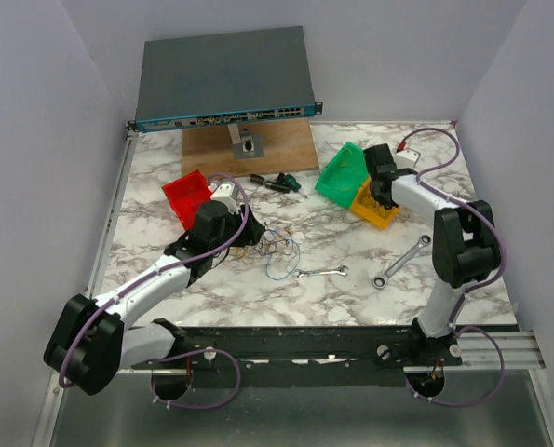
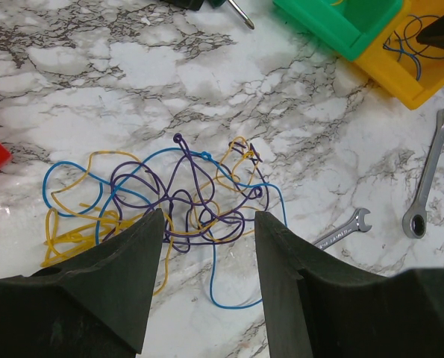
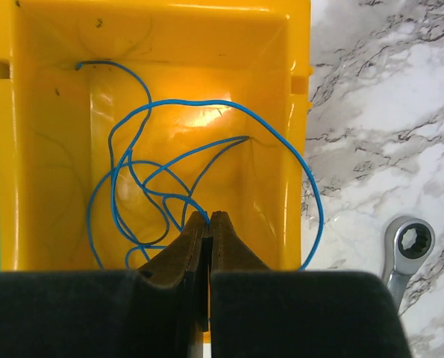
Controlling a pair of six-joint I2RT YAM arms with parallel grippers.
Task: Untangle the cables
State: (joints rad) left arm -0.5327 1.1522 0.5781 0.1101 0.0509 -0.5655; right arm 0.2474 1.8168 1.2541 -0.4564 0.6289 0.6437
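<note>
The loop of the coiled blue cable hangs over the yellow bin's opposite side. My right gripper will next move up toward the green bin's side and open over the yellow bin [image 1: 374, 207].
A tangle of purple, yellow and blue cables [image 2: 184, 198] lies on the marble table, also seen in the top view [image 1: 275, 247]. My left gripper [image 2: 209, 218] is open and empty, its jaws just near of the tangle's edge. A separate blue cable [image 3: 169, 171] is coiled inside the yellow bin [image 3: 50, 149], with one loop hanging over the bin's right wall. My right gripper [image 3: 209, 216] is shut on this blue cable, above the yellow bin [image 1: 374, 207].
A green bin [image 1: 344, 174] touches the yellow bin; a red bin [image 1: 185, 196] stands left of my left arm. Two wrenches [image 1: 321, 273] [image 1: 402, 260] lie on the near right. A screwdriver [image 1: 278, 182], a wooden board [image 1: 249, 147] and a network switch [image 1: 222, 76] are at the back.
</note>
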